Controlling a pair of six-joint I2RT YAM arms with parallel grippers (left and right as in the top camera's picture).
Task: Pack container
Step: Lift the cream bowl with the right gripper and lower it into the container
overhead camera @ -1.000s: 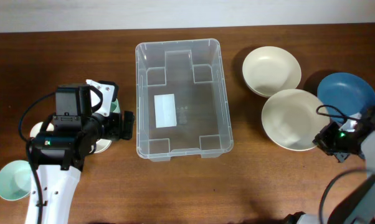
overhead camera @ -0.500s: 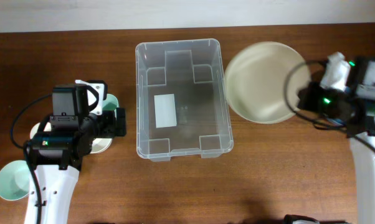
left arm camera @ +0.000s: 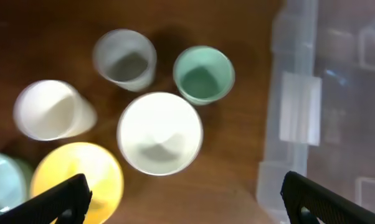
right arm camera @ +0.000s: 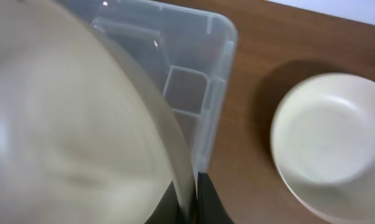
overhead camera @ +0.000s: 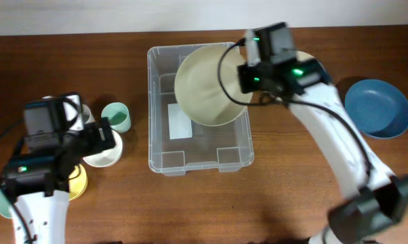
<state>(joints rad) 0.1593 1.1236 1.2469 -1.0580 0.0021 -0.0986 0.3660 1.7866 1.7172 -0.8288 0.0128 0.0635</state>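
Note:
My right gripper has the rim of the cream bowl above the container's side, so next it will move the bowl to the left in the overhead view and then lower it inside.
The container [overhead camera: 152, 102] is a large clear bin with a white label in the middle of the table. My right gripper [overhead camera: 248, 78] is shut on the rim of a large cream bowl [overhead camera: 207, 85] and holds it tilted over the container's far right part. In the right wrist view the fingers [right arm camera: 189, 199] pinch the bowl's edge [right arm camera: 69, 137] above the container's corner [right arm camera: 218, 56]. My left gripper [overhead camera: 104, 135] is open and empty above the cups left of the container. Its fingers [left arm camera: 187, 202] are spread wide over the table near a white cup [left arm camera: 159, 134].
Left of the container stand a green cup [overhead camera: 116, 116], a grey cup [left arm camera: 124, 59], a white cup, a yellow bowl [left arm camera: 78, 174] and a pale teal one [left arm camera: 0, 180]. A blue bowl [overhead camera: 377, 108] and a second cream bowl [right arm camera: 331, 149] sit to the right.
My right arm lifted the cream bowl and carried it left, from the right of the table to over the container. My left arm drew back to the left, away from the container.

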